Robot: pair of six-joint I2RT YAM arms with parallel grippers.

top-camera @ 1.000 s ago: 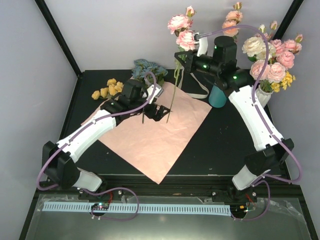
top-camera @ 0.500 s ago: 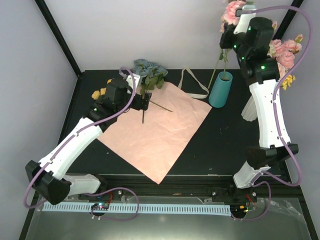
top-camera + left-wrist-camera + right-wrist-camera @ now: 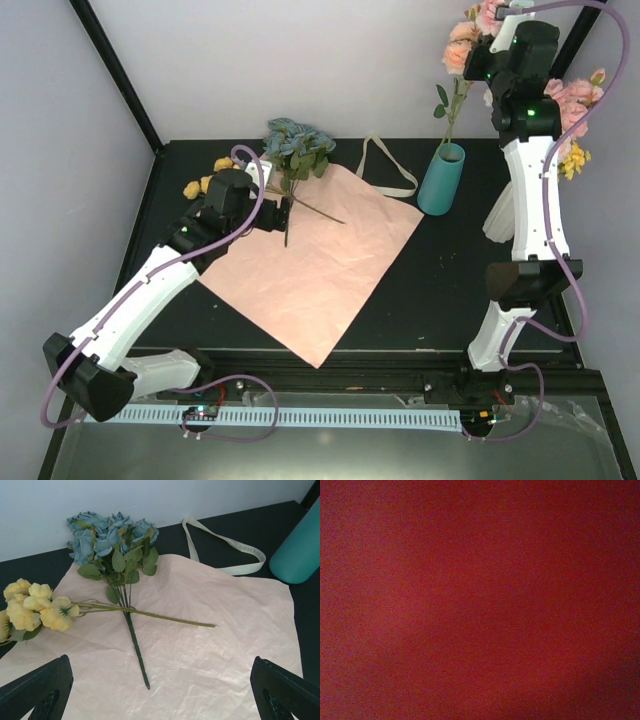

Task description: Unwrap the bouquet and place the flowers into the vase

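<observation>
To release the pink flowers at the teal vase (image 3: 451, 153), my right gripper will lower slightly and shift toward the vase first.
The bouquet lies unwrapped. Its pink paper (image 3: 310, 265) (image 3: 210, 655) is spread flat, and the cream ribbon (image 3: 388, 172) (image 3: 225, 542) lies loose behind it. Blue flowers (image 3: 297, 143) (image 3: 107, 535) and yellow flowers (image 3: 205, 182) (image 3: 37, 607) rest on the paper's far-left corner with their stems crossed. My left gripper (image 3: 282, 212) (image 3: 160, 700) hovers open just short of those stems, holding nothing. My right gripper (image 3: 487, 48) is raised high and shut on the pink flowers (image 3: 468, 30). Their stem hangs down to the mouth of the teal vase (image 3: 441, 180) (image 3: 300, 550). The right wrist view is only a dark red blur.
A white vase (image 3: 497, 215) with larger pink and cream roses (image 3: 570, 100) stands at the back right, partly behind my right arm. Black frame posts rise at the table's back corners.
My right arm swung from the table's middle to the right and lifted the pink flowers high over the teal vase. My left gripper drew back leftward from the stems.
</observation>
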